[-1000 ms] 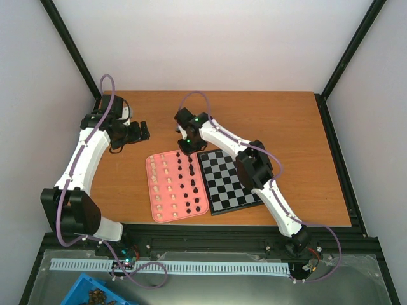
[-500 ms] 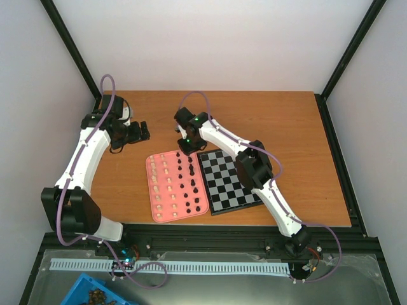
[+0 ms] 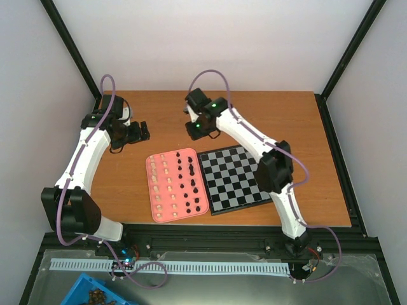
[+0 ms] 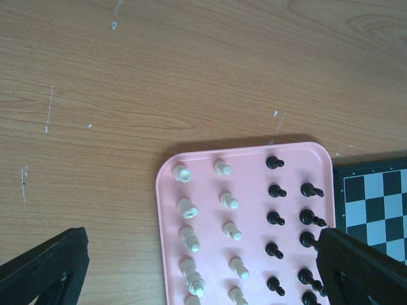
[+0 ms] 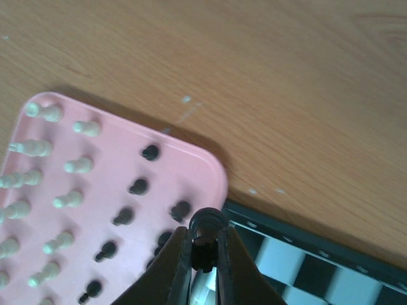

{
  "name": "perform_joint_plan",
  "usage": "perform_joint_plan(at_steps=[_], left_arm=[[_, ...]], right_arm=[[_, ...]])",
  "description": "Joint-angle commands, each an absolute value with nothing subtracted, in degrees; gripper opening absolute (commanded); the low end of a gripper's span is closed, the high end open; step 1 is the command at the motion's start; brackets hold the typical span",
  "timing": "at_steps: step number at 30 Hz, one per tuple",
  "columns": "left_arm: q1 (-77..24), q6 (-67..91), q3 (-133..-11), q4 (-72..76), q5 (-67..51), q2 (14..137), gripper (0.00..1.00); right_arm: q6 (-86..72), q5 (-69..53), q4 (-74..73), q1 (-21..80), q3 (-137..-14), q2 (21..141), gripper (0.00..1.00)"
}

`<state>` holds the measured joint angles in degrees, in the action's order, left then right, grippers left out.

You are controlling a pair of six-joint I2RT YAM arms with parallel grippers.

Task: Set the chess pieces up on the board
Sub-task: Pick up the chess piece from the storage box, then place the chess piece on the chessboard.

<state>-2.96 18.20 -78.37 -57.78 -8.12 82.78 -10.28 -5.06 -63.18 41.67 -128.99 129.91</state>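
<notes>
The bare board's far corner away from the tray lies to the right in the top view. My right gripper crosses there next, goes down and releases.
The pink tray (image 3: 152, 190) holds two rows of cream chess pieces (image 3: 166, 184) and two rows of black chess pieces (image 3: 188, 184). The checkered board (image 3: 236, 178) lies right of it with no pieces on it. My right gripper (image 3: 194, 130) hangs above the table behind the tray's far right corner, shut on a black chess piece (image 5: 208, 223), seen between its fingers in the right wrist view. My left gripper (image 3: 144, 131) hovers over bare table left of the tray's far end, open and empty. The left wrist view shows the tray (image 4: 168, 190) and pieces (image 4: 275, 190) between its wide fingers (image 4: 356, 267).
Wooden table (image 3: 286, 121) with black frame posts at the back corners. A blue bin (image 3: 95, 293) and a white toothed rail (image 3: 178, 267) lie below the table's near edge.
My right gripper has risen and moved back from the tray's black rows, carrying a black piece. The left arm has not moved.
</notes>
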Motion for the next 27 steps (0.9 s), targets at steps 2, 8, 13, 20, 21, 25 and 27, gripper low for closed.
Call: perform_joint_plan(at_steps=[2,8,13,20,21,25,27], left_arm=[[-3.21,18.09,-79.24,-57.92,-7.90,83.13,1.00],[-3.26,18.12,-79.42,-57.91,-8.22,83.46,1.00],[-3.26,18.16,-79.75,-57.96,-8.24,84.03,1.00],[-3.28,18.09,-79.74,-58.15,-7.76,84.53,1.00],[-3.30,18.08,-79.77,-58.18,-7.74,84.61,1.00],[-3.26,18.09,-79.96,-58.10,-7.74,85.14,1.00],[-3.29,18.11,-80.14,-58.21,-7.76,85.32,1.00]], right_arm=[[-11.03,1.02,-60.23,34.49,-115.67,121.74,0.03],[-12.35,2.57,-52.37,24.53,-99.18,112.84,0.03],[-10.54,4.23,-49.57,19.59,-94.67,111.90,0.03],[-8.67,5.78,-48.86,16.61,-92.81,112.61,0.03],[-8.55,5.79,-48.68,16.49,-92.14,112.50,0.03],[-8.71,5.86,-48.14,15.99,-89.62,112.34,0.03],[-8.91,5.63,-47.40,15.71,-88.21,112.06,0.03]])
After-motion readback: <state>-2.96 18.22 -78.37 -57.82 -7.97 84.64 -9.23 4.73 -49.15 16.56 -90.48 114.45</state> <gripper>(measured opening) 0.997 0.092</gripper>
